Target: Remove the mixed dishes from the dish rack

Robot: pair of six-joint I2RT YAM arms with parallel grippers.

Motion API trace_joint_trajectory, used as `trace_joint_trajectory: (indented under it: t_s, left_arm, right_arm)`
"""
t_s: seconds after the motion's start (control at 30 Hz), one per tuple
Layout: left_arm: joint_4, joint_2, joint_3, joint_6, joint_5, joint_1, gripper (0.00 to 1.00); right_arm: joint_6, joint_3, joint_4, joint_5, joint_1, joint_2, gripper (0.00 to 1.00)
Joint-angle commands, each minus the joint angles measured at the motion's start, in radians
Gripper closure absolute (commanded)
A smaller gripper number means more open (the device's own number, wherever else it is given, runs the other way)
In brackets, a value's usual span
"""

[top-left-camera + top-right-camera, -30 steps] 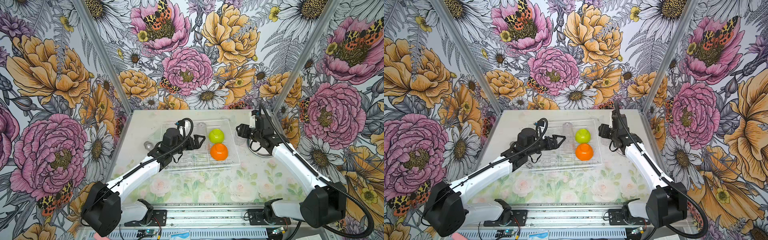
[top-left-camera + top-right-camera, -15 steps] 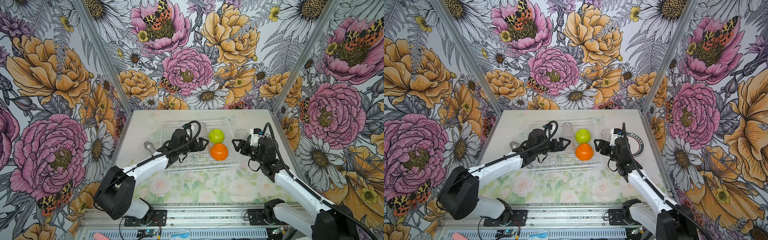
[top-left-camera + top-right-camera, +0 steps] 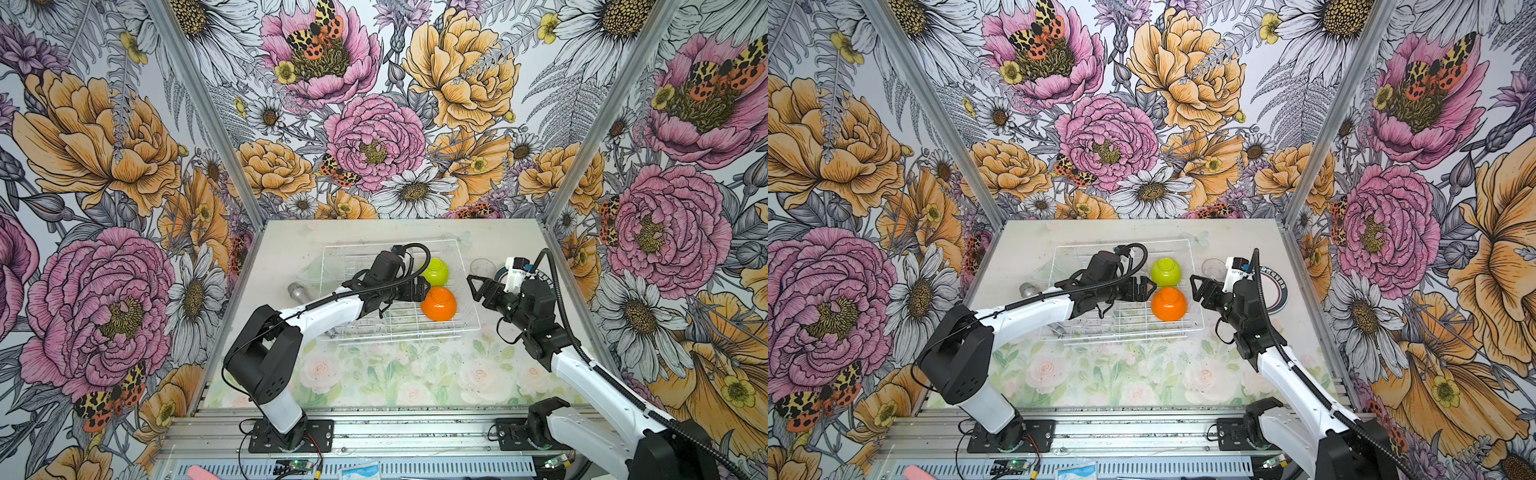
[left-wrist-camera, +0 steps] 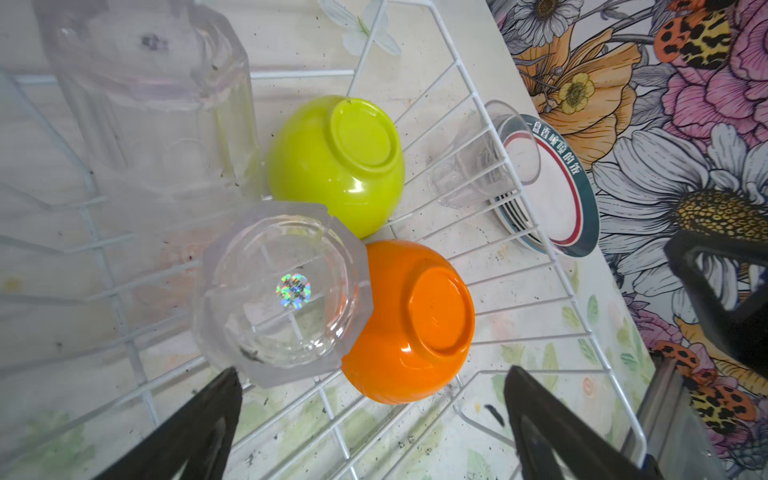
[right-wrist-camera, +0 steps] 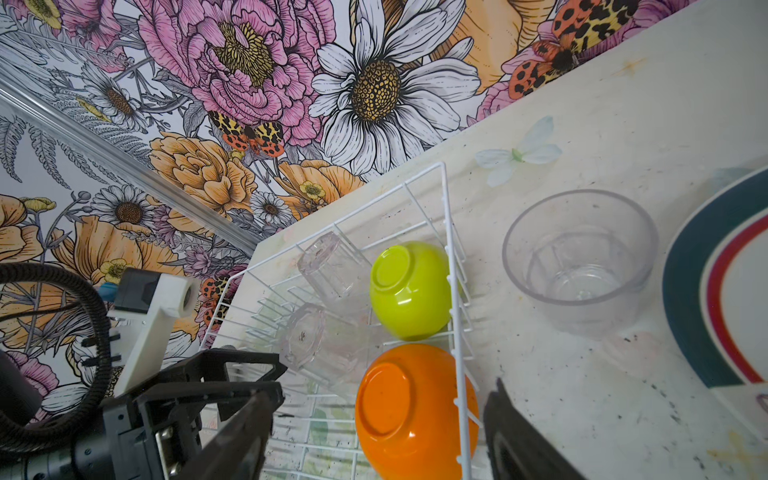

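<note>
My left gripper needs to go down open next onto the nearer tumbler beside the orange bowl, with one finger along each side, because the tumbler's upturned bottom is uncovered from above.
The white wire dish rack (image 3: 467, 299) holds a lime-green bowl (image 3: 435, 271) and an orange bowl (image 3: 439, 303), both upside down. Two clear tumblers (image 4: 282, 291) (image 4: 153, 91) stand inverted beside them. My left gripper (image 3: 417, 289) hangs open inside the rack, just left of the orange bowl (image 4: 407, 320) and by the nearer tumbler. My right gripper (image 3: 478, 286) is open just outside the rack's right wall, level with the orange bowl (image 5: 411, 411). A third tumbler (image 5: 579, 257) stands upright on the table beside stacked dark-rimmed plates (image 5: 723, 291).
A grey metal cylinder (image 3: 297, 293) lies on the table left of the rack. The rack's right wire wall (image 5: 453, 291) stands between my right gripper and the bowls. Flowered walls close in the back and both sides.
My right gripper opened wider and drew back from the tumbler on the table, coming down beside the rack's right wall. My left gripper slid right, closer to the bowls.
</note>
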Motion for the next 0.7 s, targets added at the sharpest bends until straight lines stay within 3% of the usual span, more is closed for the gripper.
trace_joint_trajectory:
  t_s: [0.0, 0.5, 0.67]
  left_arm:
    - [-0.078, 0.023, 0.046, 0.075, -0.152, -0.015, 0.01]
    - [-0.197, 0.253, 0.264, 0.189, -0.248, -0.005, 0.02]
    - [-0.202, 0.269, 0.276, 0.207, -0.261, -0.008, 0.19]
  right_arm:
    - [0.010, -0.014, 0.028, 0.023, 0.008, -0.002, 0.19]
    - [0.016, -0.017, -0.006, 0.049, 0.010, -0.008, 0.20]
    - [0.018, -0.016, -0.011, 0.057, 0.010, -0.006, 0.20]
